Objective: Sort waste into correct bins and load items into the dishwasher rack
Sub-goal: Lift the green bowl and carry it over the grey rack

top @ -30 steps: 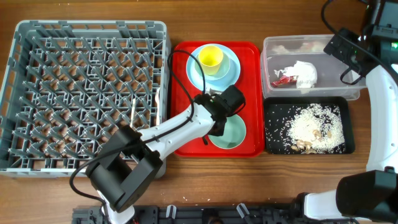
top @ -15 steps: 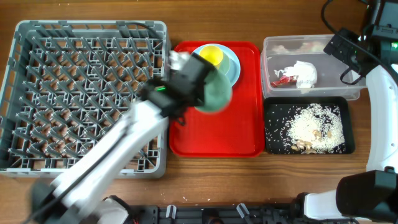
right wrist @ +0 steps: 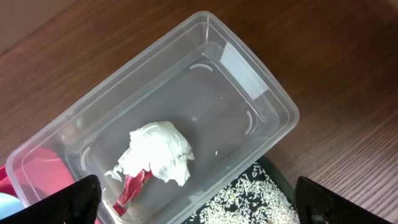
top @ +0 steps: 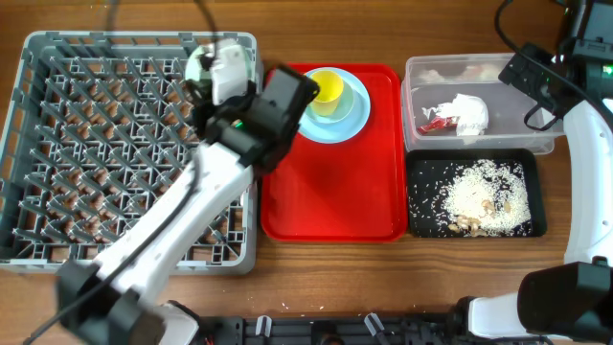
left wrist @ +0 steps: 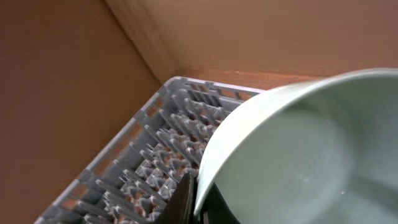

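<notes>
The rack's far corner by the red tray is below the still-raised bowl. My left gripper needs to lower the bowl onto the pegs of that corner and let go of the bowl's rim.
My left gripper point(top: 215, 77) is shut on the rim of a pale mint-green bowl point(top: 199, 63) and holds it tilted over the far right corner of the grey dishwasher rack point(top: 86, 144). In the left wrist view the bowl point(left wrist: 298, 155) fills the right side, above the rack's pegs point(left wrist: 149, 168). The yellow cup point(top: 326, 88) sits on the pale blue plate point(top: 350, 117). My right gripper point(right wrist: 199, 208) is open and empty above the clear tub point(top: 479, 72). The tub holds the white napkin point(right wrist: 158, 152) and the red wrapper point(right wrist: 130, 190). Rice scraps point(top: 479, 192) lie in the black tray point(top: 420, 206). The spoon and fork do not show.
The flat red tray point(top: 335, 192) lies between the rack and the bins, with the plate and cup at its far end. My left arm point(top: 163, 230) crosses the rack's right side. The right arm point(top: 584, 172) runs along the table's right edge.
My left gripper has lifted the mint-green bowl off the red tray and swung it left and away to the rack's far right corner. The right arm has not moved.
</notes>
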